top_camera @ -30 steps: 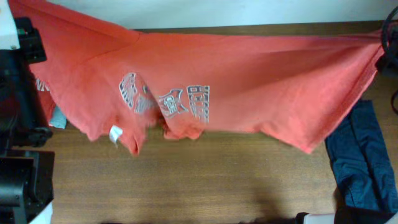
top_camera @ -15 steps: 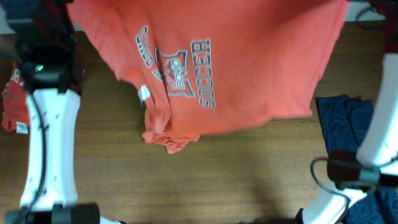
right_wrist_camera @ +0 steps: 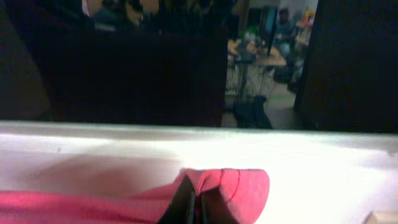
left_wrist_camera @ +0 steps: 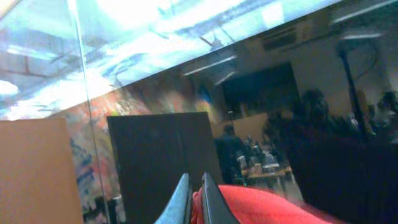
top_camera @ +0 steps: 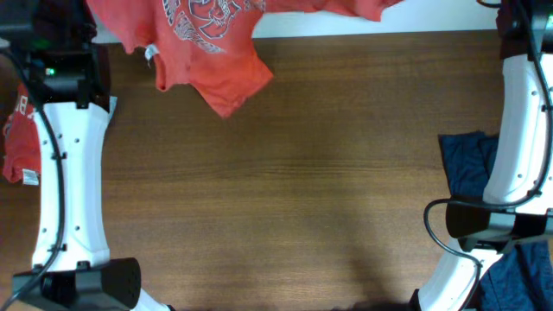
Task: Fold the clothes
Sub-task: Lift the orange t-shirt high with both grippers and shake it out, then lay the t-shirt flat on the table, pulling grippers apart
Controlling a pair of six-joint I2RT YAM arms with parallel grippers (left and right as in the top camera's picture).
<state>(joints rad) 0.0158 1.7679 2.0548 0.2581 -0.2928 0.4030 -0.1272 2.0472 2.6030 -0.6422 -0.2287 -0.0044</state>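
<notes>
The T-shirt (top_camera: 216,52) is hanging raised, so I need to move my left gripper back, tip it downward and lower it to let go of the shirt's edge on top of the rest of the shirt, once that lies on the table (top_camera: 173,138).
A red T-shirt (top_camera: 216,52) with a grey soccer print hangs over the table's far edge at the top of the overhead view, stretched between both arms, its lower part hanging in the air above the wood. My left gripper (left_wrist_camera: 194,193) is shut on a red edge of the T-shirt (left_wrist_camera: 261,205), pointing out toward the room. My right gripper (right_wrist_camera: 194,202) is shut on another corner of the T-shirt (right_wrist_camera: 236,186) above the white far edge. The grippers themselves are out of the overhead view's top edge.
The wooden table (top_camera: 285,190) spans the overhead view. A dark blue garment (top_camera: 467,164) lies at the right edge. Another red garment (top_camera: 17,138) lies at the left edge behind the left arm (top_camera: 69,155). The right arm (top_camera: 518,112) stands along the right side.
Both arms have carried the T-shirt away toward the far edge. It covered the upper table before; now only its lower part shows at the top.
</notes>
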